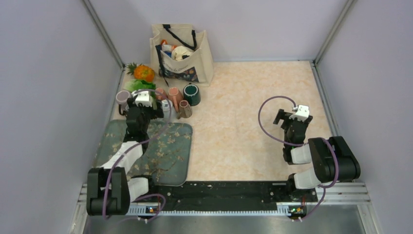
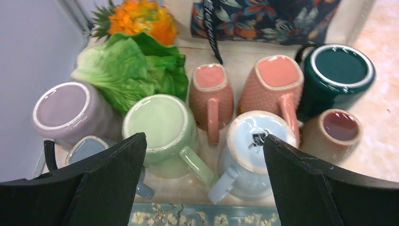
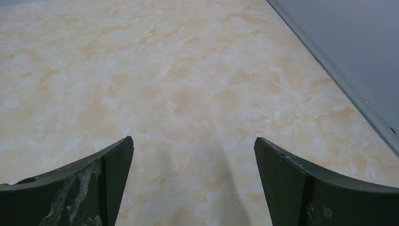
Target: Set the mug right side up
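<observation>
The left gripper shifts left in the top view and lowers around the purple mug's handle [image 1: 121, 110] [image 2: 49, 154] next, since the handle sits below it and sticks out.
Several mugs stand bottom up in a cluster at the back left of the table. In the left wrist view they are a purple mug [image 2: 63, 110], a light green mug [image 2: 160, 125], a light blue mug [image 2: 256, 141], two pink mugs [image 2: 211, 89] [image 2: 277, 77] and a dark green mug [image 2: 341, 70]. A small brown mug [image 2: 336, 129] shows a dark red top face. A blue mug [image 2: 87, 148] is partly hidden by my left finger. My left gripper [image 2: 203, 139] is open and empty, above the green and light blue mugs. My right gripper [image 3: 194, 141] is open and empty over bare table.
A teal floral tray [image 1: 163, 156] lies just in front of the mugs. A cloth tote bag [image 1: 182, 53] stands behind them, with a lettuce [image 2: 127, 70] and an orange pineapple-like thing [image 2: 139, 16] at the back left. Walls close in both sides.
</observation>
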You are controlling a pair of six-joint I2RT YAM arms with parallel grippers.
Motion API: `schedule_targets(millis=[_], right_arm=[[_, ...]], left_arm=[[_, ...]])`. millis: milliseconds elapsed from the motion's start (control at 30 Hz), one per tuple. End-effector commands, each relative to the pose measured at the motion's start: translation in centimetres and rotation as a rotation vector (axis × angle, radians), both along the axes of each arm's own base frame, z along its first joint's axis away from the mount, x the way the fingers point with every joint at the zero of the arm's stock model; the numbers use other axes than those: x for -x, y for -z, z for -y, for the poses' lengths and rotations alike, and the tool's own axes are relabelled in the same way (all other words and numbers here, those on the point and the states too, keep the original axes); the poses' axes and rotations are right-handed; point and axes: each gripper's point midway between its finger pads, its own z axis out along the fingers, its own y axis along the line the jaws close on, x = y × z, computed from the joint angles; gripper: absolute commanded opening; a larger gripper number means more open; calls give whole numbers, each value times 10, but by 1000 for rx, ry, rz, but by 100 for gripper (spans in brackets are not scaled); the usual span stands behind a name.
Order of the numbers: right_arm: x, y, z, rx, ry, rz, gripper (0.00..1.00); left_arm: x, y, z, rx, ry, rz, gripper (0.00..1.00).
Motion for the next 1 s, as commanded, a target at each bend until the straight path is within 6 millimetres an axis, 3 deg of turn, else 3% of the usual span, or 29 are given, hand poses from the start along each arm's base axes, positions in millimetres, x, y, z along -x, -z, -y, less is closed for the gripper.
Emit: schedule_targets(millis=[0,133,233,333,467,600,767,967], right_arm=[[-11,-16,1,-1,-5,51,99],[-11,-16,1,0,-4,51,99],[-11,-16,1,0,-4,51,99],[-11,-16,1,-1,-6,53,99],[-11,-16,2,2,-3,51,99],[-11,-16,1,1,-5,52,99],[-11,-16,1,1,-6,53,99],[-13,-15,-6,13,-49,42,99]], left_arm=[[9,-13,20,-41,154,-167,99],[31,-30,31,-73,288,-355,98],[32,-50,0,-75,231,-423,98],[26,-60,-55,-59,135,-502,90],[18,-51,-132,-58,-4,-609,72],[4,-25,-179,-160,-94,-683,64],[-23,0,-212,-169,-153,-689,54],[-46,34,-223,-143,-126,-738,48]])
